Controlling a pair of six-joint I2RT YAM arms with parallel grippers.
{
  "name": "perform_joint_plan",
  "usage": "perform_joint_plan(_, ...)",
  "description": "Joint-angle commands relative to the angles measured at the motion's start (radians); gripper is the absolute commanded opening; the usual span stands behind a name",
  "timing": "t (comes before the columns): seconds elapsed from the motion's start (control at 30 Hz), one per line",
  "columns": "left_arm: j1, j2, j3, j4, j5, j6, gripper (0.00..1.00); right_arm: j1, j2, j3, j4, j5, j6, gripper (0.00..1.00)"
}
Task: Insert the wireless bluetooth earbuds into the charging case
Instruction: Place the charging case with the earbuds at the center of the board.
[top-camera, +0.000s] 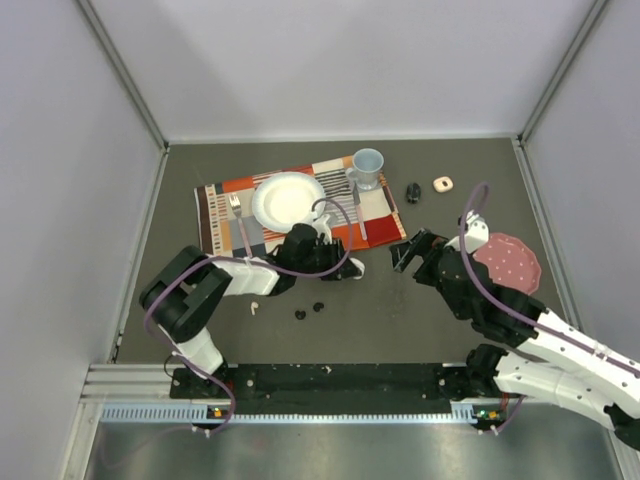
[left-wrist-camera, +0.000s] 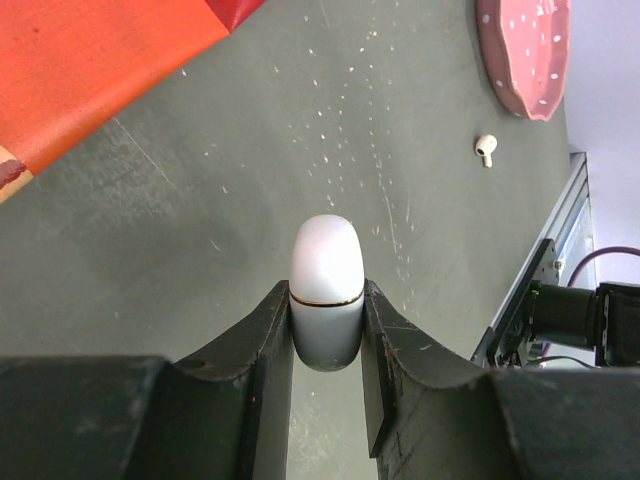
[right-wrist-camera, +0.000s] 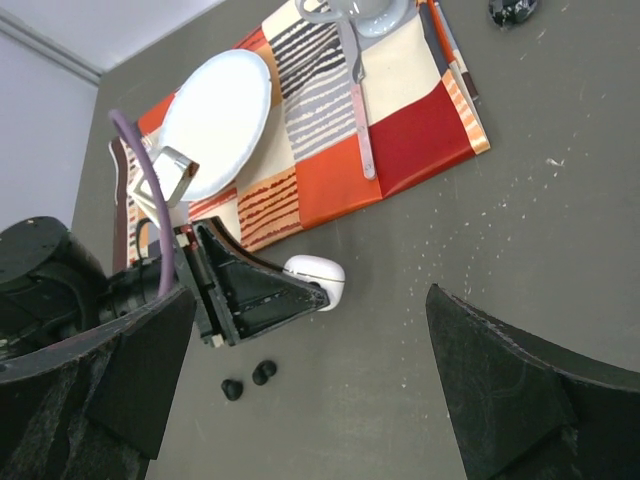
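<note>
The charging case (left-wrist-camera: 326, 270) comes down next from my left gripper onto the bare tabletop (left-wrist-camera: 218, 270) beside the placemat, since that clear spot lies just below, and is released there.
My left gripper (left-wrist-camera: 326, 305) is shut on a closed white charging case (left-wrist-camera: 326, 270) with a thin gold seam, held low over the dark table just off the placemat's corner. The case also shows in the right wrist view (right-wrist-camera: 320, 278). Two black earbuds (right-wrist-camera: 248, 381) lie on the table close to the left gripper (top-camera: 346, 266); they also show in the top view (top-camera: 309, 310). One white earbud (top-camera: 254, 308) lies left of them. Another white earbud (left-wrist-camera: 485, 149) lies near the pink plate (left-wrist-camera: 527, 50). My right gripper (top-camera: 410, 250) is open and empty, facing the case.
A patterned placemat (top-camera: 225, 205) holds a white plate (top-camera: 287, 198), fork, knife and blue cup (top-camera: 367, 166). A black case (top-camera: 412, 191) and a small beige case (top-camera: 442, 183) lie behind. The pink plate (top-camera: 512, 262) is at right.
</note>
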Motion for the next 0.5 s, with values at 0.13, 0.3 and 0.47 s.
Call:
perform_joint_plan(0.13,-0.005,0.074,0.048,0.014,0.013,-0.029,0.18,-0.008,-0.062,-0.01,0.008,0.074,0.014,0.99)
perform_joint_plan(0.3,-0.003,0.092,0.048,-0.012,0.021,-0.029,0.23,-0.008,-0.079,-0.018,0.005,0.1,0.017,0.99)
perform_joint_plan(0.47,-0.006,0.075,0.051,-0.072,-0.01,-0.01,0.31,-0.006,-0.12,-0.036,0.005,0.132,0.035,0.99)
